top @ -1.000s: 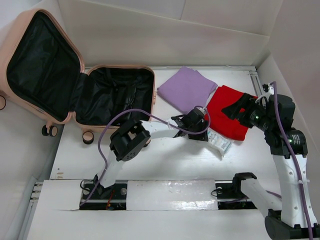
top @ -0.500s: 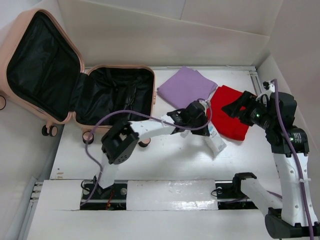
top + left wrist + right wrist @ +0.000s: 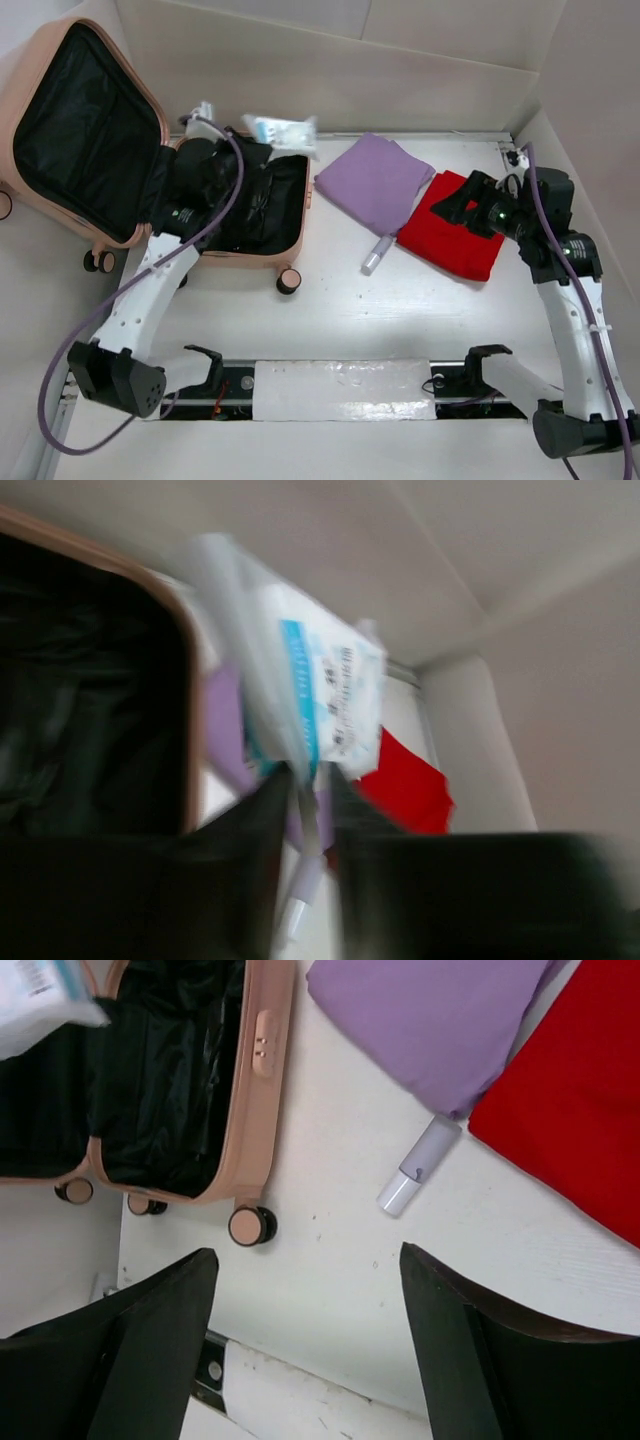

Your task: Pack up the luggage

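Note:
The tube lies below my right gripper, to the left in the top view, so my right gripper needs to lower its fingers that way onto the near half of the tube, clear of cloth.
The peach-pink luggage lies open at the far left, its lid propped up and the black lining showing; its rim also shows in the right wrist view. My left gripper is shut on a white packet with blue print and holds it in the air above the luggage's far right corner. In the blurred left wrist view the packet sticks up from between the jaws. My right gripper is open and empty above the red cloth; its jaws stand wide apart.
A folded lilac cloth lies right of the luggage, touching the red cloth. A small lilac-and-white tube lies on the table below the lilac cloth, also in the right wrist view. White walls enclose the table.
My left arm has swung from the table's middle up and left over the open luggage, carrying the packet. The small tube now shows on the table. My right gripper shifted slightly left.

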